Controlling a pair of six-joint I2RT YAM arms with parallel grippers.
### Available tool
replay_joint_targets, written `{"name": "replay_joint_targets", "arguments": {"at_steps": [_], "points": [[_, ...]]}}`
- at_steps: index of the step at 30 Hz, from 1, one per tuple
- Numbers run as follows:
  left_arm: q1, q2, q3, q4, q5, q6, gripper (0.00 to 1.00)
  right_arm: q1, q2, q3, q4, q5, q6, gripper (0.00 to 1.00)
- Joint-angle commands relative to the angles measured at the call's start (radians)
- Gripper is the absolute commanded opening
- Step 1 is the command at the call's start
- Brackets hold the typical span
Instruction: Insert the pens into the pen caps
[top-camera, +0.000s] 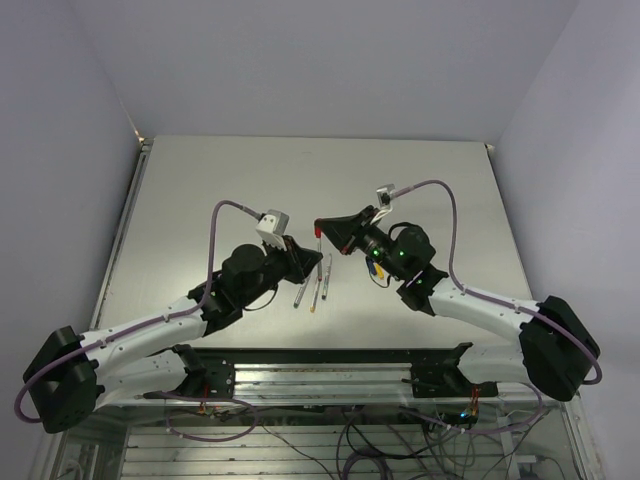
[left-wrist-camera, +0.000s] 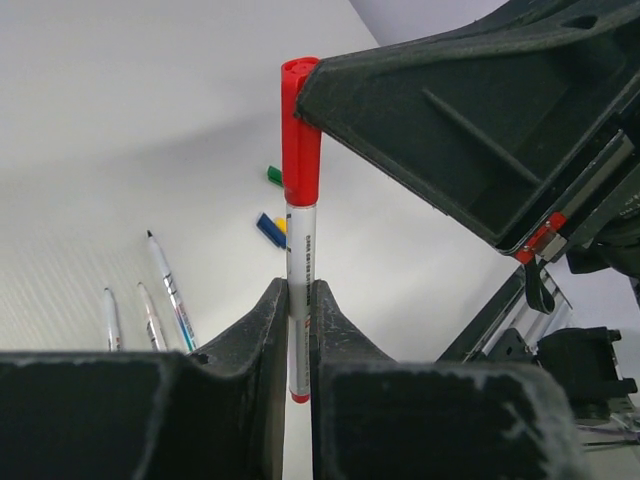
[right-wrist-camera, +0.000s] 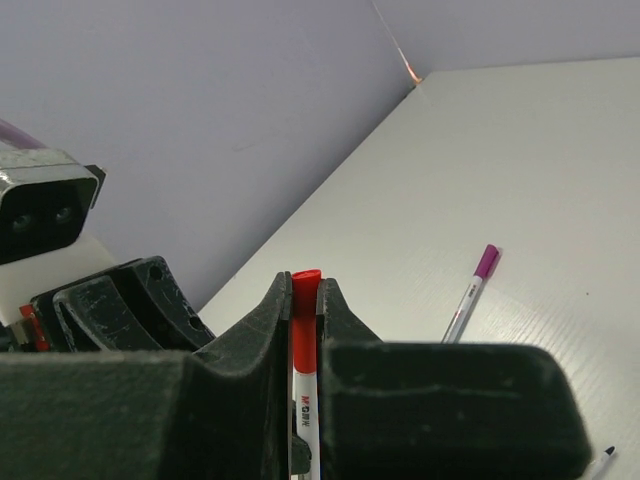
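The left gripper will next tilt and go down to the bare tabletop beside the magenta-capped pen and let go of the body of the white pen, because the red cap (left-wrist-camera: 301, 130) is on that pen.
A white pen (left-wrist-camera: 297, 330) stands upright between my two grippers, and the red cap (left-wrist-camera: 301, 130) sits on its top end. My left gripper (left-wrist-camera: 297, 285) is shut on the pen's barrel. My right gripper (right-wrist-camera: 305, 280) is shut on the red cap (right-wrist-camera: 305, 320). In the top view the grippers meet above the table's middle, left (top-camera: 314, 259) and right (top-camera: 321, 226), with the pen (top-camera: 318, 241) between them. Three uncapped pens (left-wrist-camera: 168, 290) lie on the table. A pen with a magenta cap (right-wrist-camera: 470, 295) lies apart. Loose green (left-wrist-camera: 274, 175), blue (left-wrist-camera: 269, 230) and yellow (left-wrist-camera: 282, 226) caps lie together.
The loose pens (top-camera: 313, 293) lie just in front of the grippers, near the table's middle. The loose caps (top-camera: 378, 268) lie beneath the right wrist. The white table (top-camera: 200, 190) meets walls at the back and on both sides.
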Motion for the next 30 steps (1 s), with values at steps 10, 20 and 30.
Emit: {"name": "replay_joint_targets", "arguments": {"at_steps": [10, 20, 30], "points": [[0.02, -0.072, 0.059, 0.173, -0.179, 0.067, 0.07, 0.081, 0.083, -0.014, -0.244, -0.064, -0.032, 0.0], [0.021, -0.041, 0.003, 0.107, -0.092, 0.022, 0.07, 0.08, 0.053, 0.102, -0.256, 0.11, -0.127, 0.26], [0.02, -0.02, -0.054, 0.027, -0.133, -0.002, 0.07, 0.077, -0.03, 0.148, -0.24, 0.314, -0.198, 0.55]]}}
